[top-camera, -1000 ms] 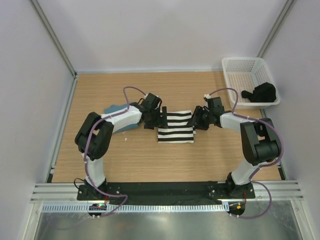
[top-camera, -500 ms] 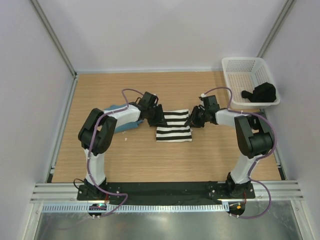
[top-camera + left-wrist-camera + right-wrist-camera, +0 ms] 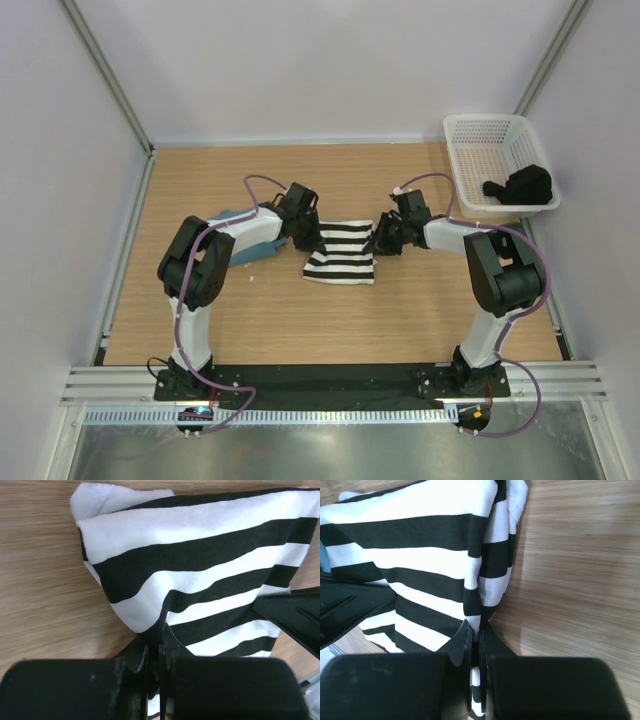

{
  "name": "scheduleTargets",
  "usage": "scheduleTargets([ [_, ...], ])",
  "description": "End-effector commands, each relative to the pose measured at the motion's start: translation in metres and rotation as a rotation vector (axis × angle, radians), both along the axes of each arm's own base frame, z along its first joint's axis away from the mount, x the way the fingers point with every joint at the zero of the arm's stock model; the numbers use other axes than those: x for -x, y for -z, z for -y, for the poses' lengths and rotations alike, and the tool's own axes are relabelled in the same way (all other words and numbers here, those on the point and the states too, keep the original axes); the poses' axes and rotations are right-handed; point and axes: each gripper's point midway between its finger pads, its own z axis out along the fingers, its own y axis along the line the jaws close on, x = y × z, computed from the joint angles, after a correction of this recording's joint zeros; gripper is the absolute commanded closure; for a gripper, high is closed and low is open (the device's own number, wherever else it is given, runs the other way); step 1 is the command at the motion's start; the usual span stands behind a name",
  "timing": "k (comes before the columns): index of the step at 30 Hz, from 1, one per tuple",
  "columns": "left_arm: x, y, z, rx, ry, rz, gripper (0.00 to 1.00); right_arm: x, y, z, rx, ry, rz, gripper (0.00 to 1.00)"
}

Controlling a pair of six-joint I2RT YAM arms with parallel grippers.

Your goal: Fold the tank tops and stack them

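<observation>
My right gripper needs to carry the folded striped tank top onto the teal-blue tank top (image 3: 258, 250) (image 3: 323, 559) and release, since the teal-blue tank top lies to its left in the top view.
The black-and-white striped tank top (image 3: 340, 254) lies folded at mid-table. My left gripper (image 3: 311, 238) is shut on its left edge; in the left wrist view the striped tank top (image 3: 200, 570) bunches into the closed left gripper (image 3: 161, 639). My right gripper (image 3: 378, 236) is shut on its right edge; the right wrist view shows a pinched fold of the striped tank top (image 3: 420, 565) between the closed right gripper (image 3: 476, 636). The teal-blue tank top (image 3: 232, 219) peeks out behind my left arm, mostly hidden.
A white mesh basket (image 3: 478, 135) stands at the back right with a black item (image 3: 524, 186) inside. Walls close in the wooden table (image 3: 300, 320) on three sides.
Both grippers closed on the striped top's side edges. They drew slightly to the left, and the cloth's near edge shifted left and skewed.
</observation>
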Motion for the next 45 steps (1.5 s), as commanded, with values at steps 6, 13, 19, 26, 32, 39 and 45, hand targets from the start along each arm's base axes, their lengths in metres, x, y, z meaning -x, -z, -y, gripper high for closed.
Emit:
scheduleTargets([
  [6,-0.022,-0.088,-0.026,-0.078,-0.021,0.161,1.0,-0.031,-0.079,-0.034,-0.059,-0.029,0.171,0.99],
  [13,-0.031,-0.135,-0.05,-0.06,-0.062,0.209,1.0,-0.049,-0.116,-0.059,-0.09,-0.048,0.233,0.99],
  [19,-0.049,-0.161,-0.091,-0.062,-0.12,0.229,1.0,-0.068,-0.148,-0.083,-0.114,-0.069,0.296,0.99],
  [26,-0.042,-0.16,-0.137,-0.053,-0.229,0.211,1.0,-0.084,-0.168,-0.134,-0.162,-0.138,0.353,0.99],
  [32,-0.035,-0.149,-0.195,-0.079,-0.37,0.198,1.0,-0.089,-0.157,-0.18,-0.203,-0.203,0.356,0.99],
  [39,-0.018,-0.136,-0.246,-0.157,-0.499,0.158,1.0,-0.084,-0.141,-0.242,-0.268,-0.27,0.332,0.99],
  [45,-0.015,-0.116,-0.279,-0.178,-0.57,0.099,1.0,-0.08,-0.126,-0.273,-0.263,-0.294,0.336,0.99],
])
